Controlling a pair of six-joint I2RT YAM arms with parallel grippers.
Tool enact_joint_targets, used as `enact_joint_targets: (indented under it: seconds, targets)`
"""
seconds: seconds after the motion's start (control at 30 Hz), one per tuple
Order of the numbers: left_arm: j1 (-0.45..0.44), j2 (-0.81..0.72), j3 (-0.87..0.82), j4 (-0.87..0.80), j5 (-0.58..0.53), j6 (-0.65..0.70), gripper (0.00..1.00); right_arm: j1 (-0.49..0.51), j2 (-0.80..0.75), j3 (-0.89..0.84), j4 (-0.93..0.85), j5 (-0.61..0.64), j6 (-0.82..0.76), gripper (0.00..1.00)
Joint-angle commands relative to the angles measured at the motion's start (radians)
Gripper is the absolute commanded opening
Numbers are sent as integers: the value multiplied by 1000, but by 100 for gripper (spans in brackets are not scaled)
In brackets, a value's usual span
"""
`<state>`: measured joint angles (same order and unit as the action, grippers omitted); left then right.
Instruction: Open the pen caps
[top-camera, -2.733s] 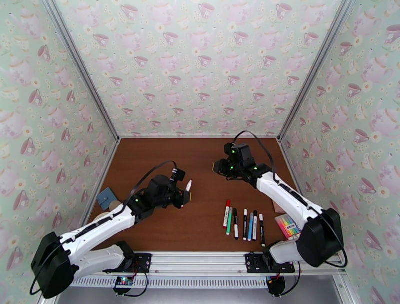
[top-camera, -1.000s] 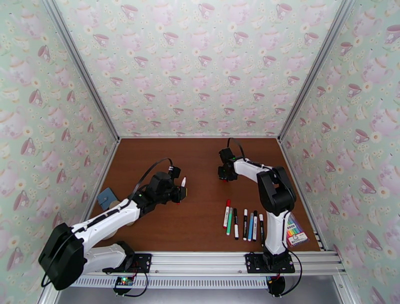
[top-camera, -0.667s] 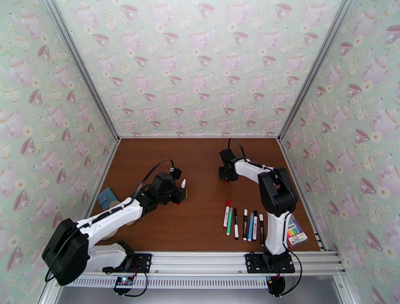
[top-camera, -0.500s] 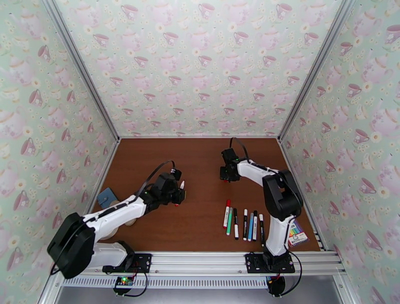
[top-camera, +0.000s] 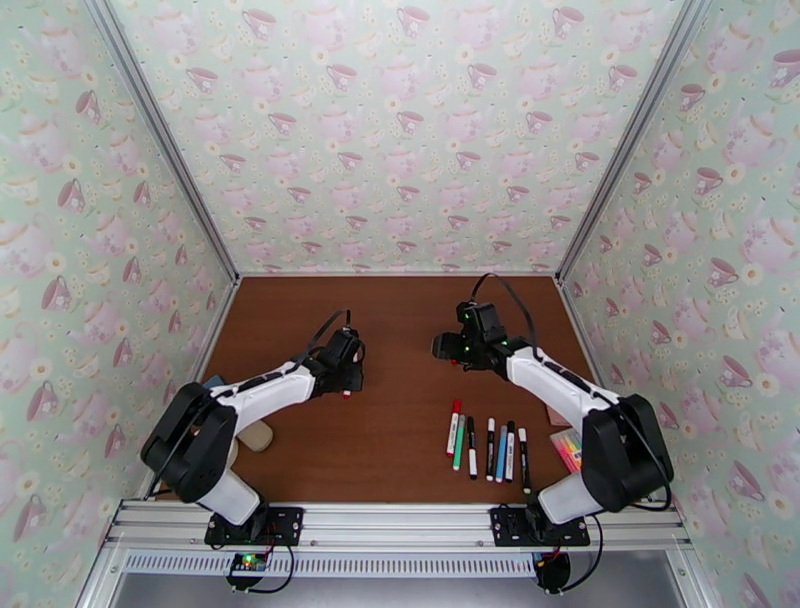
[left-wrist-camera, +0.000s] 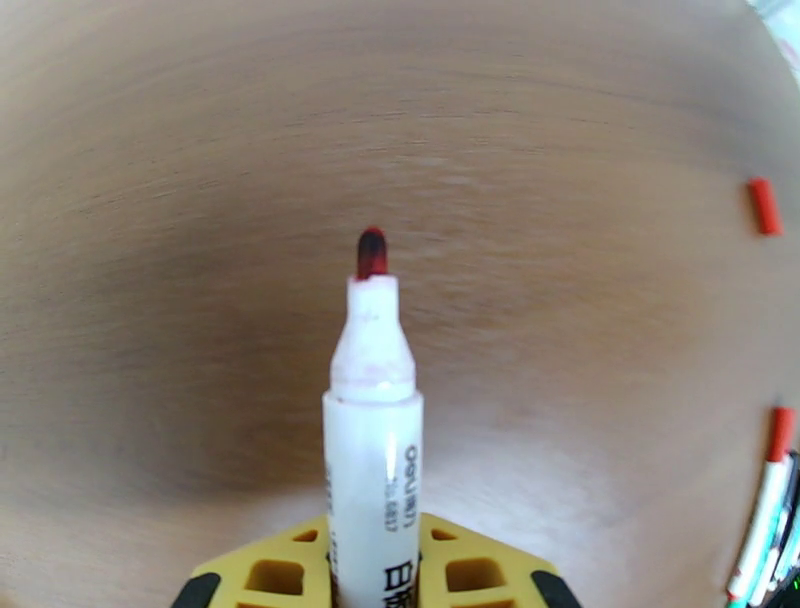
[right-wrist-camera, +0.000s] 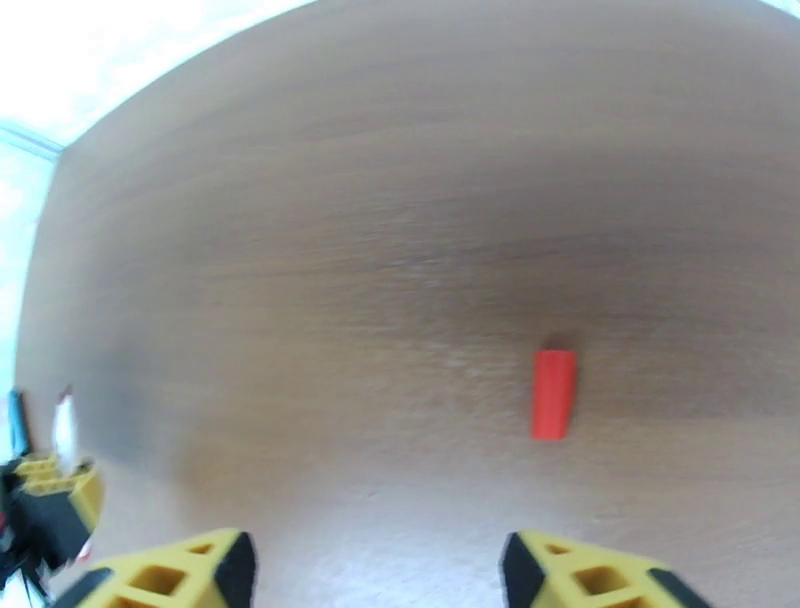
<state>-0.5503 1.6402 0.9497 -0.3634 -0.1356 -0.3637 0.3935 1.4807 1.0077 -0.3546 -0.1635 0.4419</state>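
My left gripper is just above clear wood, so it will next lower the uncapped white pen onto the bare tabletop and let go of it there.
My left gripper (top-camera: 347, 378) (left-wrist-camera: 372, 572) is shut on a white pen (left-wrist-camera: 372, 440) with its cap off; the bare red tip (left-wrist-camera: 371, 253) points away and hangs just above the table (top-camera: 400, 300). A loose red pen cap (right-wrist-camera: 553, 393) (top-camera: 456, 365) (left-wrist-camera: 764, 206) lies flat on the wood. Just above it my right gripper (top-camera: 452, 350) (right-wrist-camera: 375, 572) stands open, its yellow fingers (right-wrist-camera: 165, 578) wide apart and holding nothing. Several capped pens (top-camera: 488, 446) (left-wrist-camera: 770, 500) lie in a row near the front right.
A highlighter pack (top-camera: 568, 450) and a brown pad (top-camera: 556, 412) lie by the right arm. At the left edge sit a blue item (top-camera: 208, 384) and a beige lump (top-camera: 256, 436). Patterned walls enclose the table on three sides.
My right gripper has opened and let the red cap go onto the table, then drawn back a little. The left arm has come down toward the table and tipped the pen's tip downward.
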Motion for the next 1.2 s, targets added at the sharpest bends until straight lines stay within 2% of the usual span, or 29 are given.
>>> enact_joint_targets:
  seconds: [0.0, 0.13, 0.47, 0.73, 1.17]
  targets:
    - [16, 42, 41, -17, -65, -5, 4, 5, -55, -26, 40, -66, -2, 85]
    - [52, 71, 41, -6, -62, 3, 5, 5, -100, -59, 58, -104, -8, 100]
    - [128, 135, 103, -15, -5, 56, 8, 5, -176, -166, 181, -161, 29, 100]
    - [148, 173, 105, -16, 19, 65, 12, 5, -199, -197, 237, -173, 51, 100]
    - [161, 191, 84, -8, 52, 49, 36, 5, -230, -237, 250, -119, 57, 100]
